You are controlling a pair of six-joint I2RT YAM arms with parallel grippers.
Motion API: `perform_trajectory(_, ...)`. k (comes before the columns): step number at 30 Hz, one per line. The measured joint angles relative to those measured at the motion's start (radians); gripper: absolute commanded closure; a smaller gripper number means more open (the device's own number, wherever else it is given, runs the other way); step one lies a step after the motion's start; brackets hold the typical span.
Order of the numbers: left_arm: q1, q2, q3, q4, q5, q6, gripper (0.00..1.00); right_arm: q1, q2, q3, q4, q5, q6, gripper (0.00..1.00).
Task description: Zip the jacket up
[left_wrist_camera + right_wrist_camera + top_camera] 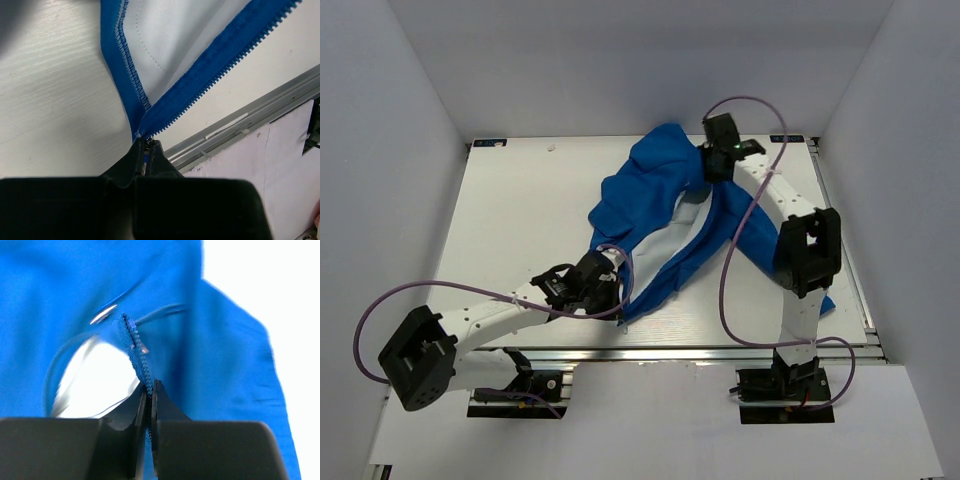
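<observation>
The jacket's pale lining [95, 380] lies open, so my left gripper will carry the jacket's bottom corner outward and left in the top view and release it on the white tabletop.
The royal-blue jacket [665, 205] lies open on the white table, pale lining showing. My left gripper [613, 283] is shut on the jacket's bottom corner, where the hem meets the zipper's lower end [141, 131]; a blue toothed zipper strip [220, 55] runs up and away from it. My right gripper [712, 170] is at the jacket's upper part, shut on the zipper tape [141, 362] near the collar, with blue fleece [230, 365] behind and pale lining [95, 380] to the left.
The table's front aluminium rail [250, 122] lies just in front of the left gripper. White walls enclose the table [520, 220] on three sides. Purple cables [730, 260] loop over the jacket and both arms.
</observation>
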Motion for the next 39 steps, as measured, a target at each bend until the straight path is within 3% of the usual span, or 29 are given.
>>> perform_trajectory(8, 0.091, -0.002, 0.017, 0.045, -0.053, -0.023, 1.0, -0.122, 0.019, 0.254, -0.172, 0.075, 0.155, 1.0)
perform_trajectory(16, 0.186, 0.0, 0.018, 0.042, -0.128, -0.021, 1.0, -0.112, 0.232, 0.389, -0.083, -0.01, 0.243, 0.99)
perform_trajectory(17, 0.192, 0.006, 0.018, 0.048, -0.128, -0.021, 1.0, -0.112, 0.264, 0.402, -0.061, -0.026, 0.249, 0.9)
perform_trajectory(18, 0.197, 0.016, 0.018, 0.055, -0.128, -0.021, 1.0, -0.112, 0.294, 0.407, -0.034, -0.042, 0.254, 0.72)
perform_trajectory(20, 0.198, 0.045, 0.028, 0.056, -0.122, -0.021, 0.79, -0.108, 0.34, 0.407, 0.003, -0.079, 0.257, 0.54)
perform_trajectory(21, 0.198, 0.063, 0.04, 0.047, -0.121, -0.019, 0.66, -0.104, 0.357, 0.407, 0.016, -0.096, 0.251, 0.31)
perform_trajectory(22, 0.198, 0.085, 0.056, 0.039, -0.118, -0.016, 0.47, -0.1, 0.367, 0.407, 0.023, -0.109, 0.249, 0.24)
perform_trajectory(23, 0.198, 0.102, 0.071, 0.028, -0.118, -0.013, 0.04, -0.096, 0.371, 0.407, 0.027, -0.121, 0.233, 0.15)
perform_trajectory(24, 0.198, 0.112, 0.082, 0.012, -0.116, -0.008, 0.02, -0.091, 0.372, 0.407, 0.028, -0.129, 0.22, 0.11)
perform_trajectory(30, 0.198, 0.079, 0.153, -0.101, -0.128, -0.01, 0.02, -0.015, 0.24, 0.328, 0.053, -0.127, 0.078, 0.11)
perform_trajectory(35, 0.198, -0.081, 0.203, -0.142, -0.184, -0.012, 0.02, 0.095, -0.053, 0.116, 0.053, -0.109, 0.058, 0.11)
perform_trajectory(39, 0.199, -0.177, 0.25, -0.148, -0.291, -0.027, 0.02, 0.195, -0.332, -0.151, 0.066, -0.092, 0.13, 0.11)
